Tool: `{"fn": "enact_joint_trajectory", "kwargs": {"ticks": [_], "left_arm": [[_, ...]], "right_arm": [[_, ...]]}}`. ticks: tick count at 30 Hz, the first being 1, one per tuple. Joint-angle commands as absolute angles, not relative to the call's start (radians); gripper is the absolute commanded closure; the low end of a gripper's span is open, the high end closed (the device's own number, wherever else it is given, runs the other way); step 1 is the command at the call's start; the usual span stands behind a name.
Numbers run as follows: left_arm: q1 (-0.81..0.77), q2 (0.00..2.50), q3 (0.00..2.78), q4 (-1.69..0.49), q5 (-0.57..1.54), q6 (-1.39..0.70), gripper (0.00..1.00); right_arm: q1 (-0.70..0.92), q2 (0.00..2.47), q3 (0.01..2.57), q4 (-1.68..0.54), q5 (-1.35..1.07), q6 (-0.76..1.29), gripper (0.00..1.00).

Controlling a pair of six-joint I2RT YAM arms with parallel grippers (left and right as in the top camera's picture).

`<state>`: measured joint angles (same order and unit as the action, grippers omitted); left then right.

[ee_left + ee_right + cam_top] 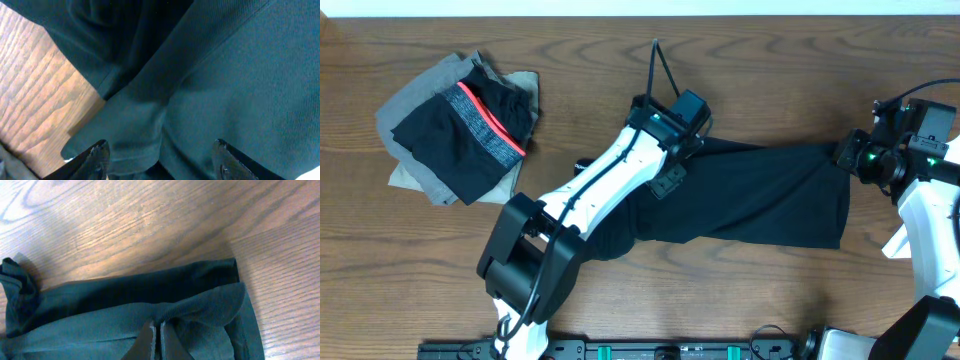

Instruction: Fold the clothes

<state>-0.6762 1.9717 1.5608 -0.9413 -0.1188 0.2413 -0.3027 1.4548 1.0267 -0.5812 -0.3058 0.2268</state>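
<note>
My left gripper comes down onto the top of the fold of black fabric (240,75) beneath its open fingers next, then closes its fingers around the fold.
A black T-shirt (760,195) lies stretched across the table's middle and right. My left gripper (670,168) hovers over its upper left part. In the left wrist view that gripper (161,152) stands open, with folded black fabric (240,75) lying between and under its fingertips, not pinched. My right gripper (847,155) is at the shirt's upper right corner. In the right wrist view it (157,327) is shut on a raised fold of the black fabric (100,305).
A pile of other clothes (460,125) sits at the table's upper left: grey and tan pieces with a black one with a red band on top. Bare wooden table (770,60) surrounds the shirt. The left arm crosses the shirt's left end.
</note>
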Motion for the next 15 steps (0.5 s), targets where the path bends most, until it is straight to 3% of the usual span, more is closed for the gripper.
{"fn": "enact_joint_trajectory", "kwargs": {"ticks": [1, 9, 15], "left_arm": [[-0.677, 2.019, 1.533, -0.933, -0.19, 0.192, 0.34], [-0.677, 2.065, 1.53, -0.91, -0.266, 0.17, 0.41], [-0.677, 2.087, 1.529, -0.905, -0.309, 0.163, 0.7]], "right_arm": [[-0.305, 1.453, 1.033, -0.583, -0.295, 0.231, 0.99], [-0.305, 1.453, 1.033, -0.583, -0.295, 0.231, 0.99], [-0.305, 1.453, 1.033, -0.583, -0.295, 0.231, 0.99]]}}
